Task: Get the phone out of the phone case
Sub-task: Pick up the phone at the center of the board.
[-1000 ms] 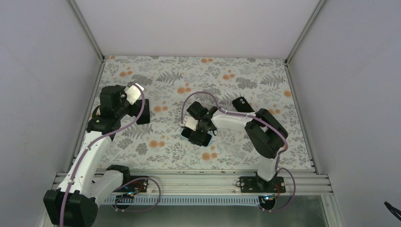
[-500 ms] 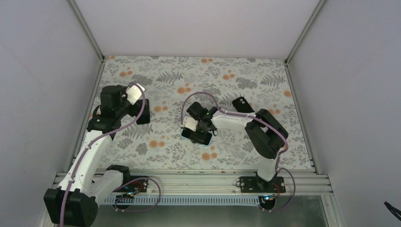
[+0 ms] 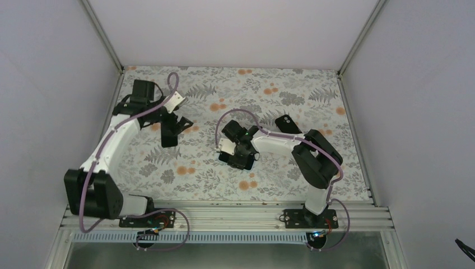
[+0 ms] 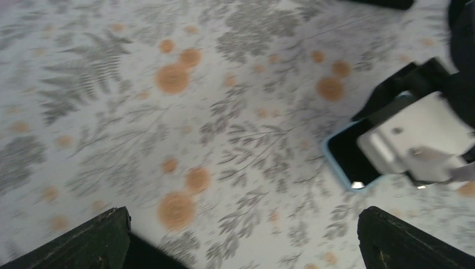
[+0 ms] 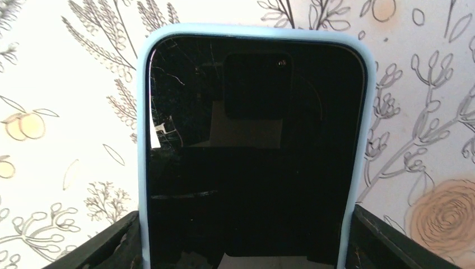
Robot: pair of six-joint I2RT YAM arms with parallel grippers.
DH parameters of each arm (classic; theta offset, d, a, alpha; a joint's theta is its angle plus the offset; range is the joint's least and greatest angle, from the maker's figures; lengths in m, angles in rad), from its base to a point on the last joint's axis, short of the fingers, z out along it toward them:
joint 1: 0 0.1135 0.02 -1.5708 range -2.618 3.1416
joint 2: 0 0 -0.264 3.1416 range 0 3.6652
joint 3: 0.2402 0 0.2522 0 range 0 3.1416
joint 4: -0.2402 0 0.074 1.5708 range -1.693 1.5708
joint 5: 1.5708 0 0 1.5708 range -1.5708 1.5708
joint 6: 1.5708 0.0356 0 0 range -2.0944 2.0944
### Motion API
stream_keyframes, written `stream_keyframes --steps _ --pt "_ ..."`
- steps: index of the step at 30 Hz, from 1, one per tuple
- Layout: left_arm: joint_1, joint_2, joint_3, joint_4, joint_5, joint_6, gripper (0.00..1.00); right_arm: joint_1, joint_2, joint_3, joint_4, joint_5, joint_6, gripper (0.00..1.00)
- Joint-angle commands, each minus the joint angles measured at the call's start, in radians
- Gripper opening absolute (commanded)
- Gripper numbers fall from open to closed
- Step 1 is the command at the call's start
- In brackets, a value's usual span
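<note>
The left gripper tilts and moves toward the right in the top view onto the phone case's blue end next, since the right gripper leaves that end uncovered.
A phone (image 5: 252, 157) with a dark, cracked screen sits face up in a light blue phone case (image 5: 143, 140) on the floral table. My right gripper (image 5: 246, 246) straddles its near end, one black finger against each long side of the case, shut on it. From above, the right gripper (image 3: 238, 155) covers most of the phone near the table's middle. In the left wrist view the phone (image 4: 348, 159) and its blue case rim (image 4: 335, 163) show at the right, under the right gripper's white body. My left gripper (image 3: 174, 130) hovers open to the left, holding nothing.
A second black, phone-shaped object (image 3: 287, 124) lies behind the right arm, towards the back right. White enclosure walls (image 3: 56, 84) close in the floral mat on three sides. The rail with the arm bases (image 3: 235, 216) runs along the near edge.
The left arm has swung forward, its gripper now pointing towards the table's middle. The right gripper's fingers have closed in on the sides of the cased phone.
</note>
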Motion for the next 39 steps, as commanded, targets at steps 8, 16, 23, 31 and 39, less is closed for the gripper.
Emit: stream_keyframes --steps 8,16,23,31,39 --pt "0.006 0.410 0.264 -0.374 0.434 0.087 1.00 -0.014 -0.075 0.096 -0.104 0.096 -0.030 0.42" --pt "0.001 0.560 0.337 -0.409 0.541 0.119 1.00 -0.011 -0.151 0.146 -0.134 0.080 -0.031 0.42" --pt "-0.018 0.664 0.410 -0.483 0.613 0.143 0.99 -0.007 -0.124 0.241 -0.160 0.055 -0.036 0.43" --pt "-0.039 0.708 0.436 -0.471 0.617 0.116 0.97 0.005 -0.069 0.367 -0.191 0.032 -0.054 0.43" --pt "-0.049 0.707 0.454 -0.496 0.671 0.133 0.93 0.023 -0.010 0.466 -0.190 0.040 -0.061 0.42"
